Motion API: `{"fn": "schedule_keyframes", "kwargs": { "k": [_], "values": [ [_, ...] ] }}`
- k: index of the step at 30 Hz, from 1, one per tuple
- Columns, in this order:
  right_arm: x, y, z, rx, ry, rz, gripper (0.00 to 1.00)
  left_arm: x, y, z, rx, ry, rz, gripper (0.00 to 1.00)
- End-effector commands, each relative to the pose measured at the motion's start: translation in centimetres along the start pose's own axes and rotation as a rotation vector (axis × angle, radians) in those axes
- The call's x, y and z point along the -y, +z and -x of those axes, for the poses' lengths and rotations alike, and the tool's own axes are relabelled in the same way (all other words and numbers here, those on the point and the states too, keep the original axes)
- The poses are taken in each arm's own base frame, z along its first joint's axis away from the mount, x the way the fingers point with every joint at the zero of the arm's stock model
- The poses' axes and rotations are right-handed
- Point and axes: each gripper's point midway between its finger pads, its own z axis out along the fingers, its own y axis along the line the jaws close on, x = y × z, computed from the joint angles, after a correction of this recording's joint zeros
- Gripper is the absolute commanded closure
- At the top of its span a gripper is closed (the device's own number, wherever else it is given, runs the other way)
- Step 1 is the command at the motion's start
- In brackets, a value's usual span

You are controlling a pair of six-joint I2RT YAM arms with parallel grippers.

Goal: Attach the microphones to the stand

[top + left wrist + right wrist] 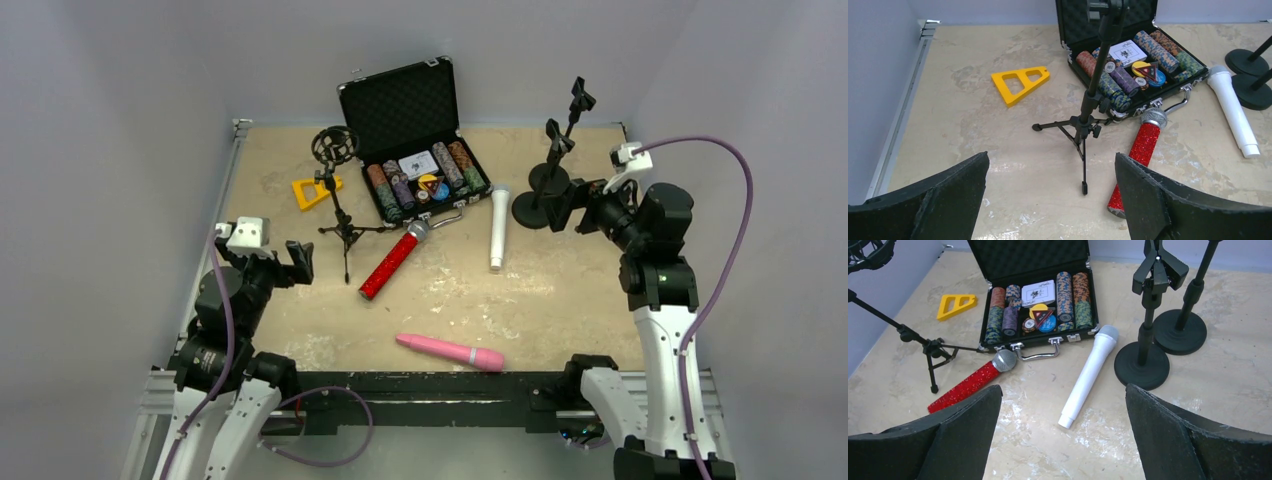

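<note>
My left gripper reaches outward and to its right in the top view next, onto the pole's slim part below its joint (333, 190) (1102, 58), since the tripod stand's pole stands there.
Three microphones lie on the table. The glittery red one (393, 262) (1144, 145) (973, 382) rests by the tripod stand (338, 190) (1088, 107) with its round shock mount. The white one (497, 228) (1088, 372) lies near two round-base clip stands (548, 170) (1148, 315). The pink one (450, 352) lies near the front edge, in the top view only. My left gripper (290, 262) (1051, 156) hovers open at the left, facing the tripod. My right gripper (565, 205) (1063, 387) hovers open at the right, near the round-base clip stands. Both hold nothing.
An open black case (415, 150) (1128, 50) of poker chips stands at the back middle, its handle touching the red microphone's head. A yellow triangular piece (315, 190) (1018, 84) lies left of the tripod. Grey walls close in the table's sides and back.
</note>
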Motion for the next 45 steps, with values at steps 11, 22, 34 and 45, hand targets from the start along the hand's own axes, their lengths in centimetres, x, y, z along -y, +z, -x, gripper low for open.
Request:
{"fn": "schedule_keyframes", "kwargs": {
  "k": [11,22,34,45],
  "values": [
    [-9.9,-4.4,-5.2,-0.004,-0.376,0.748,0.01,4.6,-2.2,2.4,-0.025,-0.206,-0.217,0.00],
    [-9.2,-3.1,-8.6,-0.002,-0.368,0.799,0.01,7.3,0.2,3.0,-0.081,-0.168,-0.350,0.02],
    [-9.6,-3.5,-9.6,0.010,-0.361,0.859,0.01,5.3,11.3,0.9,0.251,0.018,-0.257,0.19],
    [-9.7,-3.8,-9.5,0.016,-0.367,0.864,0.01,6.0,15.0,1.4,0.279,0.083,-0.279,0.41]
  ]
}}
